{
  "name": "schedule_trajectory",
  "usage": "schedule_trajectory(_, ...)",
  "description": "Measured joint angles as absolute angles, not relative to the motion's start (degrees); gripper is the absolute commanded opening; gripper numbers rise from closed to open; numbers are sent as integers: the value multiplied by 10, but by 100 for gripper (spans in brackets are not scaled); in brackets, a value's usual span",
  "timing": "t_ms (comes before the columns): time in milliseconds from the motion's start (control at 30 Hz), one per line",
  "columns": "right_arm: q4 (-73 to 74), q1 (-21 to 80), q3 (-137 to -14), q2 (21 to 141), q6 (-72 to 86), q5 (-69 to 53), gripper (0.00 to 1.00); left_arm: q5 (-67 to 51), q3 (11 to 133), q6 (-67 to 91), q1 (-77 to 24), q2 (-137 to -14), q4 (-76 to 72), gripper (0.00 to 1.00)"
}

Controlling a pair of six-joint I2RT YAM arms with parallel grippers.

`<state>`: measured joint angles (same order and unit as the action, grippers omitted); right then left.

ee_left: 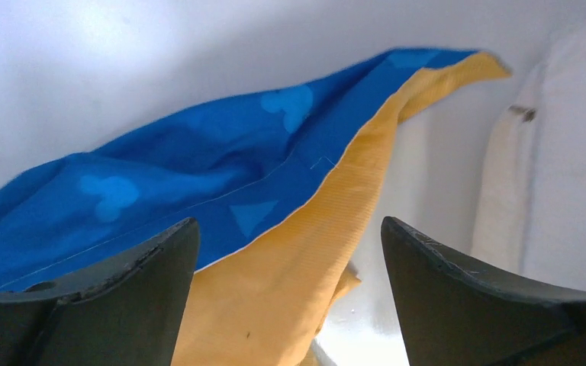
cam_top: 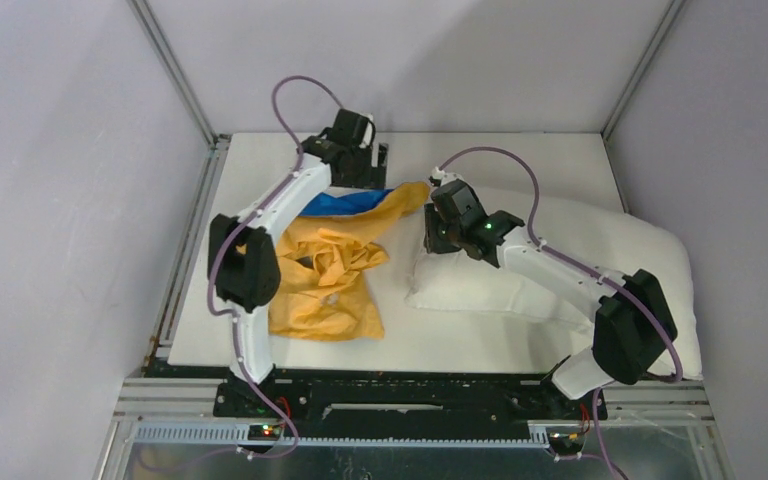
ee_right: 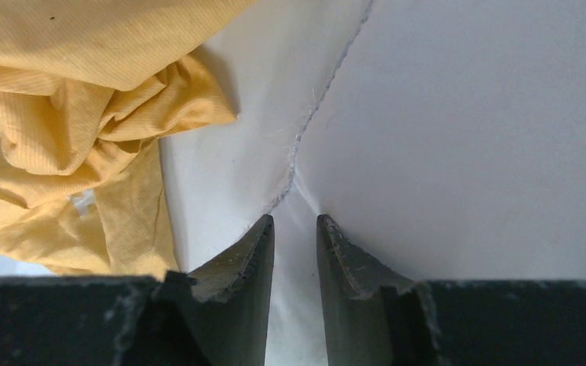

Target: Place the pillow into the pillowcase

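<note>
The blue-orange border of the pillowcase is below my left gripper and already runs between its open fingers, so they need to go down onto it next.
The pillowcase [cam_top: 325, 290] lies crumpled at the table's left half, orange-yellow with a blue band at its far edge. In the left wrist view, the pillowcase [ee_left: 198, 175] has its blue face uppermost and its yellow face running down between the fingers. My left gripper [cam_top: 368, 168] hangs open over that far edge; in its own view the left gripper [ee_left: 288, 223] holds nothing. The white pillow [cam_top: 650, 250] fills the right half. My right gripper [cam_top: 428, 243] is at the pillow's left end. Seen from the wrist, the right gripper [ee_right: 295, 218] is pinched on the pillow [ee_right: 465, 137], creases fanning out from the fingertips.
The white table [cam_top: 440, 340] is walled by grey panels at the back and both sides. A metal frame rail [cam_top: 410, 385] runs along the near edge by the arm bases. The pillow overhangs the table's right edge. Yellow pillowcase [ee_right: 69, 114] lies just left of the right gripper.
</note>
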<state>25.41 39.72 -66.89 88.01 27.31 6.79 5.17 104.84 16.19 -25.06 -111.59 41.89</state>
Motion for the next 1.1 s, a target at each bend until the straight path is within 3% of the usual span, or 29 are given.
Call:
schedule_trajectory(100,252,397,-660,863,281,67,32,23,1053,135,-256,-1164,426,92)
schedule_trajectory(200,247,397,-660,854,281,63,34,2,1053,124,-260,-1201,428,81)
schedule_trajectory(300,243,397,-660,853,281,60,38,-1,1053,119,-262,-1226,428,52)
schedule_trajectory(433,238,402,-660,853,281,55,44,23,1053,125,-259,-1249,426,2)
schedule_trajectory(700,236,429,-663,858,265,52,50,141,1054,152,-184,-1236,433,0)
schedule_trajectory(900,233,465,-690,900,249,32,83,215,1102,184,-31,-1158,444,0)
schedule_trajectory(1100,221,524,-755,991,222,17,90,227,1180,184,-8,-1123,444,0)
